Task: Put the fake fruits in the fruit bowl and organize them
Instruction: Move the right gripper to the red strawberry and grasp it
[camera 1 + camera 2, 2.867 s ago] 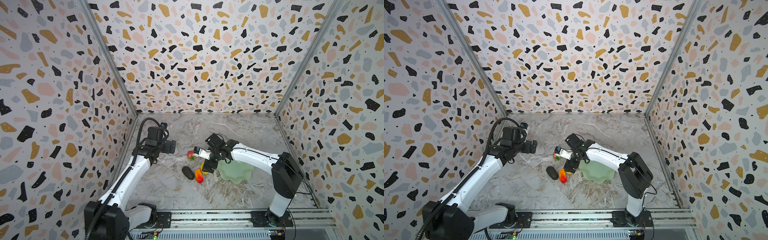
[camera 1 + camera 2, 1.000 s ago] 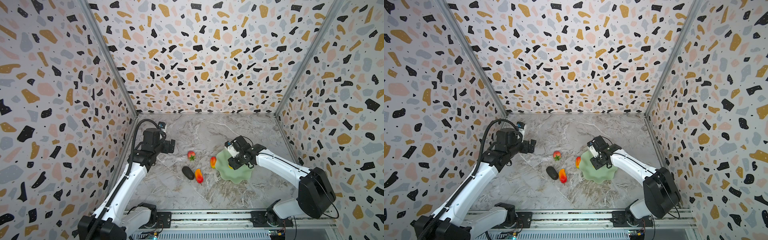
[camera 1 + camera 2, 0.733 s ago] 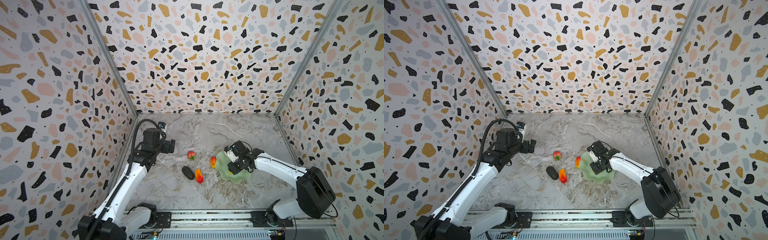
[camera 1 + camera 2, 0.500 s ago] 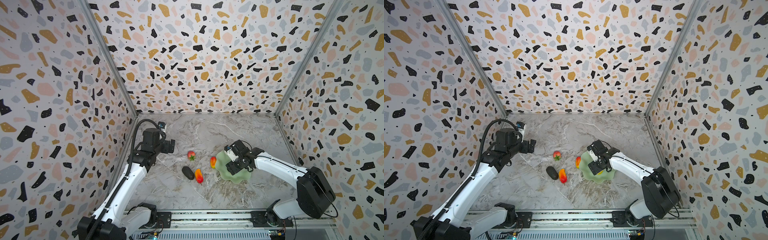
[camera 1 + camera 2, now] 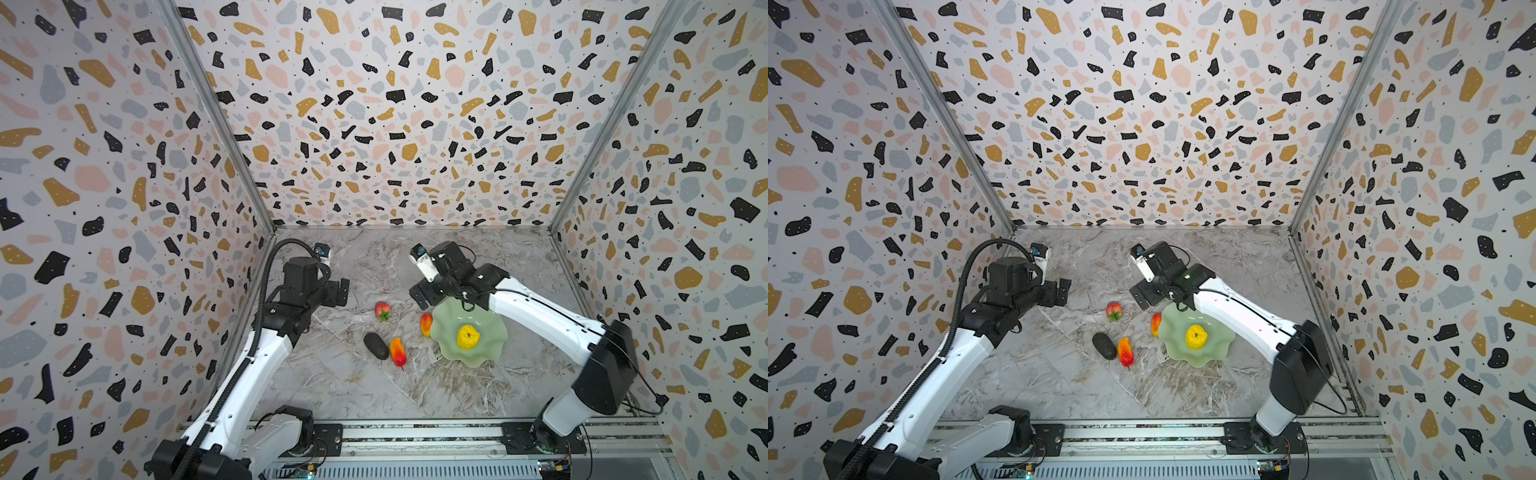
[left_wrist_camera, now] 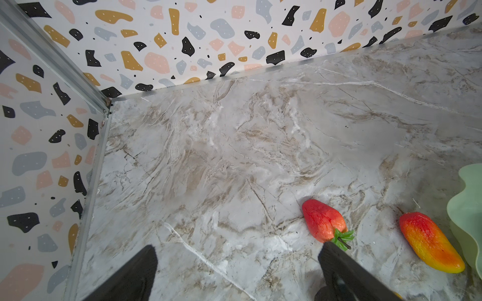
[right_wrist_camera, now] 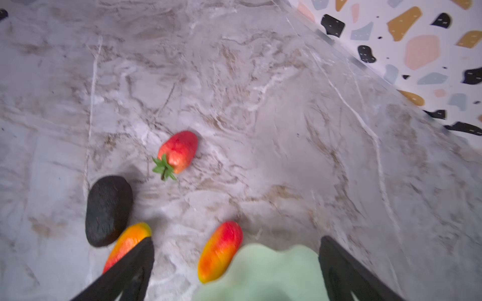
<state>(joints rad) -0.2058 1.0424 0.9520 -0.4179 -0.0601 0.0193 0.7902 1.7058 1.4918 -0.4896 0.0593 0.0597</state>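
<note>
The bare marble on both sides of the strawberry leaves my fingers room. I will next bring my open right gripper down and away from the bowl (image 5: 487, 354), with its fingers on both sides of the red strawberry's body (image 5: 382, 307).
The mint-green fruit bowl (image 5: 487, 354) (image 5: 1215, 351) holds the lumpy yellow fruit (image 5: 468, 336) (image 5: 1196, 336) at its middle. On the marble lie the strawberry (image 5: 382, 310) (image 7: 178, 152), a red-orange fruit (image 5: 426, 324) (image 7: 221, 250) against the bowl's left rim, a second one (image 5: 397, 351) (image 7: 127, 242), and the dark oval (image 5: 375, 345) (image 7: 108, 209) beside it. My right gripper (image 5: 422, 297) (image 7: 237, 242) hangs open and empty over the bowl's far-left rim. My left gripper (image 5: 343, 292) (image 6: 237, 260) is open and empty, left of the strawberry (image 6: 323, 224).
Patterned walls close in the marble floor on three sides, with a metal rail along the front. In the left wrist view the far left corner of the enclosure is close by. The bowl's rim (image 6: 467, 208) shows past a red-orange fruit (image 6: 430, 242).
My right gripper carried the yellow fruit to the bowl, opened and let it go there, then drew back toward the far-left rim. The left arm has barely moved.
</note>
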